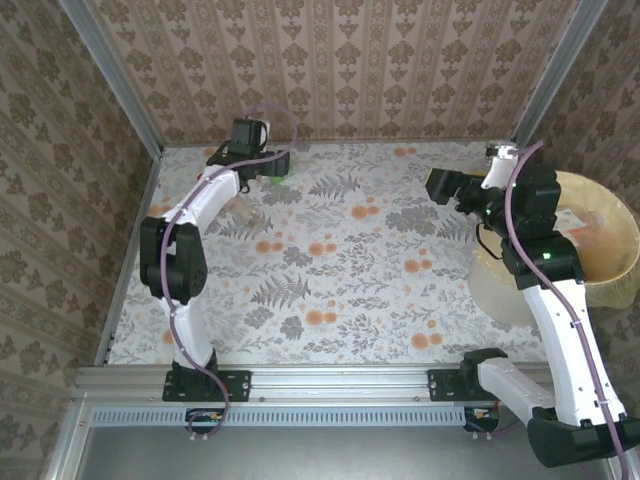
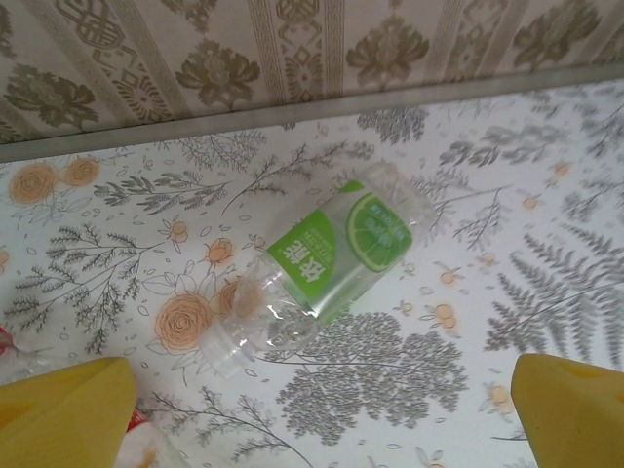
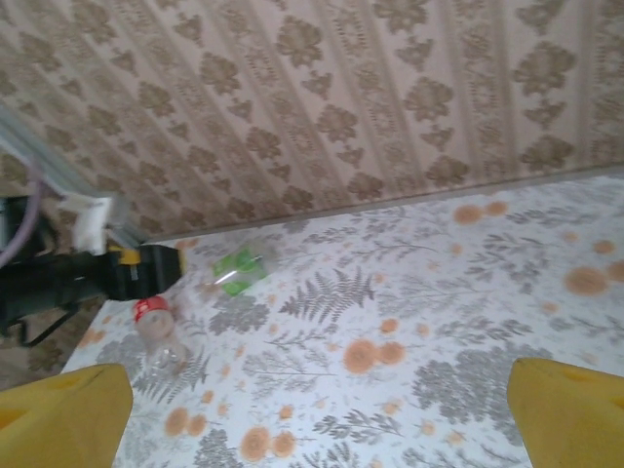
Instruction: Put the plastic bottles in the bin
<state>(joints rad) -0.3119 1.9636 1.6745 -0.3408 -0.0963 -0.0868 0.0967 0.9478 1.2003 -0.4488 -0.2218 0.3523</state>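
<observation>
The left gripper lowers, turns and straddles the clear bottle's shoulder point(image 2: 281, 297) at the cap end of its green label point(image 2: 336, 255) next, because the bottle lies slantwise to the fingers.
A clear plastic bottle with a green label point(image 2: 336, 255) lies on its side on the flowered table, near the back wall. My left gripper point(image 2: 320, 390) hovers over it, open, with its yellow fingers point(image 2: 68, 409) wide on either side and nothing between them. From above, the green bottle point(image 1: 279, 169) shows just beside the left gripper point(image 1: 262, 160). A second clear bottle with a red cap point(image 3: 156, 330) lies nearer, left of the green bottle point(image 3: 239, 268). My right gripper point(image 1: 438, 186) stands open and empty over the table's right side, next to the bin point(image 1: 622, 218).
The bin, lined with a pale yellow bag, stands on the table, at its right side, partly under my right arm point(image 1: 545, 260). Patterned walls close the table at the back and left. The flowered tabletop point(image 1: 350, 270) stretches between the two arms.
</observation>
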